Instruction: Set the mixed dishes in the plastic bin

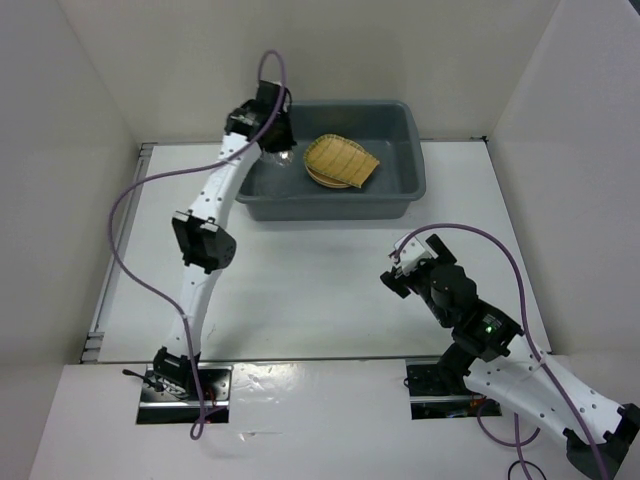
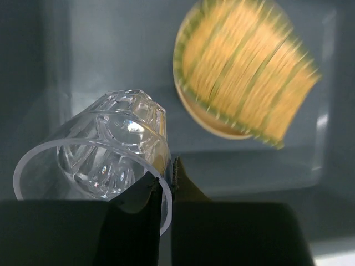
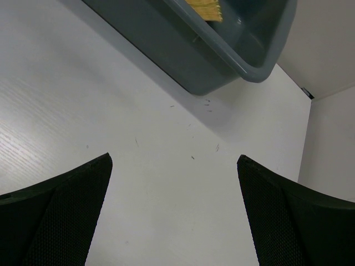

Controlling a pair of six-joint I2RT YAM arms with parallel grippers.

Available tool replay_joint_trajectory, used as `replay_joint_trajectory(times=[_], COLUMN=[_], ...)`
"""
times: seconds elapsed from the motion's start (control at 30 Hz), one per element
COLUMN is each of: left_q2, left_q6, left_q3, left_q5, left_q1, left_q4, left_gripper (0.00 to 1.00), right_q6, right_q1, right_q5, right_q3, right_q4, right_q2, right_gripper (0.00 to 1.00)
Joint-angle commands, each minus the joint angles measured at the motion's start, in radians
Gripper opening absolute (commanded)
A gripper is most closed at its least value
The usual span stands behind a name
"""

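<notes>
My left gripper should lower the cup point(image 2: 111, 155) beside the yellow tray onto the bin's bare bottom below it and release the cup's rim, clear of tray and plate.
The dark grey plastic bin point(image 1: 416, 182) stands at the back of the table. Inside it, a yellow ribbed tray point(image 1: 342, 160) lies tilted on a round yellow-orange plate point(image 2: 213, 119). My left gripper point(image 1: 276, 138) hangs over the bin's left part, shut on the rim of a clear glass cup point(image 2: 111, 155). The rim is pinched between the two fingers, and the cup tips away from the camera above the bin floor point(image 2: 111, 55). The tray point(image 2: 244, 72) shows beyond the cup. My right gripper point(image 3: 173, 159) is open over bare table, short of the bin point(image 3: 222, 61), with nothing between its fingers.
White walls close in the table on the left, back and right. The right arm point(image 1: 480, 330) stretches from its base towards the table's middle right. A purple cable point(image 1: 130, 200) loops along the left arm.
</notes>
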Motion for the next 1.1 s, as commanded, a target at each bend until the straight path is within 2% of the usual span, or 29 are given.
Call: replay_joint_trajectory(times=[0.0,0.23,0.4,0.77,1.07], left_q2=[0.036,0.203,0.248,0.335,0.346], left_q6=[0.051,0.041,0.041,0.041,0.041], left_q3=[0.075,0.167,0.225,0.234,0.244], left_q5=[-0.135,-0.204,-0.226,-0.197,-0.175], left_q1=[-0.036,-0.056,-0.045,-0.003,0.036], left_q4=[-0.018,-0.018,-0.005,0.03,0.048], left_gripper=[0.0,0.0,0.0,0.01,0.2], right_q6=[0.004,0.004,0.004,0.013,0.013], right_q1=[0.009,0.009,0.009,0.009,0.009], right_q5=[0.012,0.012,0.012,0.012,0.012], right_q3=[-0.015,-0.015,-0.015,-0.015,-0.015], right_q4=[0.035,0.035,0.035,0.026,0.026], right_q2=[-0.011,-0.002,0.007,0.037,0.055], right_gripper=[0.98,0.98,0.98,0.98,0.98])
